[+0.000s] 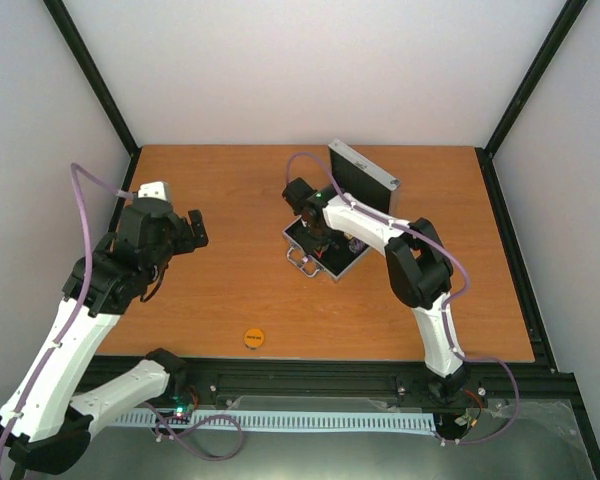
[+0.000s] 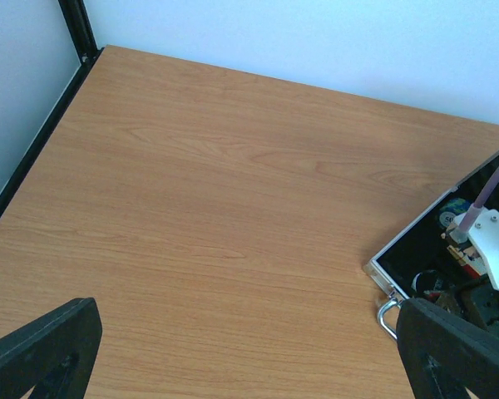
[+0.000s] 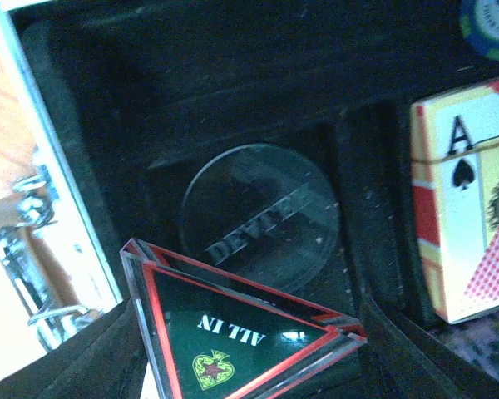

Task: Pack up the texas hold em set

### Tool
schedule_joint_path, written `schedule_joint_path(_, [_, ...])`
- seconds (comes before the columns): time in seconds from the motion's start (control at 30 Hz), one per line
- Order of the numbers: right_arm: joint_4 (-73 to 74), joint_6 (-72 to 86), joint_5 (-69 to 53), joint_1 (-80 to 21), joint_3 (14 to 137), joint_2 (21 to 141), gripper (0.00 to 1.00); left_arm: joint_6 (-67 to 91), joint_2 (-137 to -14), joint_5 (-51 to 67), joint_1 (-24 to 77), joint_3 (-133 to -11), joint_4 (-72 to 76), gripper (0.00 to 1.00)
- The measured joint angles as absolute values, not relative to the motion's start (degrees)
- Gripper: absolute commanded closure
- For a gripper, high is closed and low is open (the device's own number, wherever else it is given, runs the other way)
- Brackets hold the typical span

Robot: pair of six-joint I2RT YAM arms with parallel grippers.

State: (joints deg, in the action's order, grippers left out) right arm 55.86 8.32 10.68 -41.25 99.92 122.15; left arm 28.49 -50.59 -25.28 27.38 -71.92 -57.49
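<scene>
Next, my right gripper shifts outward from the handle and lowers over the clear disc to release the "ALL IN" triangle, as the triangle overlaps only the disc's edge.
The silver case lies open mid-table, its lid upright behind and its handle facing front. My right gripper reaches into it and is shut on the black-red "ALL IN" triangle, held just above the black lining. Under it the clear disc lies in a square recess. The pink-white card pack sits to its right and a chip shows at the top corner. The orange disc lies on the table near the front edge. My left gripper is open and empty, left of the case.
In the left wrist view the case's corner and handle show at lower right, with the right arm above them. Bare wooden table lies ahead. Black frame posts and white walls bound the table.
</scene>
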Motion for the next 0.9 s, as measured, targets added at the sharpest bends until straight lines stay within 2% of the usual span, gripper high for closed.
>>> schedule_joint_path(0.43, [54.0,3.0,11.7,-37.8,101.2,123.8,0.56,29.1,-52.2,-25.7,27.4,-71.8,-57.5,0.0])
schedule_joint_path(0.7, [53.0,2.2,10.7,-37.8,101.2,124.0,0.41,29.7,-53.6,-25.7,27.4,-71.8,-57.5,0.0])
schedule_joint_path(0.9, [52.9,2.1,10.7,-37.6,101.2,125.2,0.38,29.8,-54.1,-25.7,27.4,-71.8,-57.5,0.0])
